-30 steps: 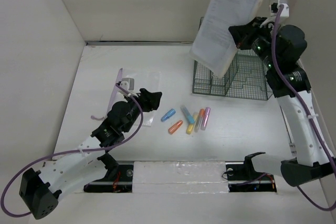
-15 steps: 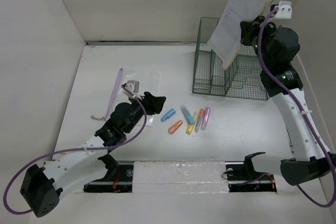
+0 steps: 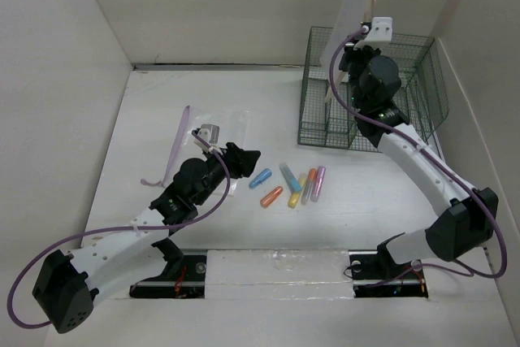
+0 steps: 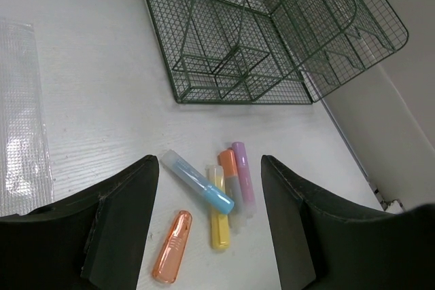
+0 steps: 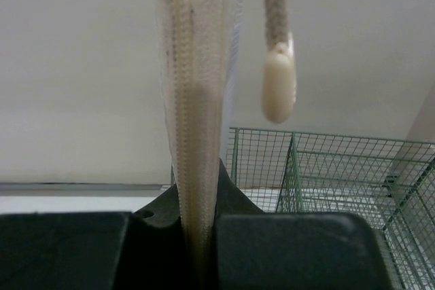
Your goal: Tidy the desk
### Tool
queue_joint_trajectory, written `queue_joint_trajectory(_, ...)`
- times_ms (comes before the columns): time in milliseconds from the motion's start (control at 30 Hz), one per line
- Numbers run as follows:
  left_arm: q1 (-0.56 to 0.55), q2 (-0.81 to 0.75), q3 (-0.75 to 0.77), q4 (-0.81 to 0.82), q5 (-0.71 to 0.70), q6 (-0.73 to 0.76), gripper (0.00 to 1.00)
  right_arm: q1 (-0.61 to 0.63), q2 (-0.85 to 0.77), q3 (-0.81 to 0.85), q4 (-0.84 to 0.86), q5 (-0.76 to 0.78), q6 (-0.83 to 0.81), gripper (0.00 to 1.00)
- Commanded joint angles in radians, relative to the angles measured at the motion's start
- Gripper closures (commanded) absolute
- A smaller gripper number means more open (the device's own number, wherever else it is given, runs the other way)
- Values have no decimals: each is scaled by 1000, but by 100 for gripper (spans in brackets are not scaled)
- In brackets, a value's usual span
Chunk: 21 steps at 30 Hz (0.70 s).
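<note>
My right gripper has the rack's narrow section [image 3: 316, 115] below it on the left in the top view, so it will lower to that side and release the pouch [image 3: 351, 14].
The desk [image 3: 244, 99] is a white tabletop. Several coloured highlighters [image 3: 296, 184] lie loose in its middle: a blue one [image 4: 197, 181], a yellow one [image 4: 217, 212], a purple one [image 4: 242, 171] and an orange cap [image 4: 172, 247]. My left gripper [image 3: 244, 158] hovers just left of them, open, and they lie on the desk between its fingers [image 4: 207, 164]. My right gripper [image 3: 348, 56] is raised over the green wire rack [image 3: 382, 111], shut on the lower edge of a pale mesh pouch [image 3: 351, 14]. The pouch stands upright, edge-on [image 5: 197, 66], between the pinched fingers [image 5: 198, 198].
A clear plastic sleeve [image 3: 226, 129] and a purple strap [image 3: 175, 148] lie on the desk behind my left gripper. The rack [image 4: 258, 45] stands at the back right near the wall. The pouch's zipper pull [image 5: 279, 86] dangles beside it.
My right arm has swung the pouch to the left and turned it edge-on above the rack. My left gripper has crept slightly right toward the highlighters.
</note>
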Motion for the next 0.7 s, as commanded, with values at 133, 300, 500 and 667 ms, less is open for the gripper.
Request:
queue_joint_trajectory(133, -5, 2, -17, 67, 14, 13, 43, 42, 76, -57, 420, 118, -121, 100)
queue_joint_trajectory(300, -5, 16, -20, 69, 13, 18, 43, 51, 154, -94, 568, 121, -158, 100)
queue_joint_trajectory(500, -5, 26, -28, 78, 2, 27, 43, 60, 244, -141, 723, 130, -186, 100)
queue_joint_trajectory(667, -5, 45, -28, 92, 2, 30, 43, 60, 301, -171, 786, 133, -190, 100)
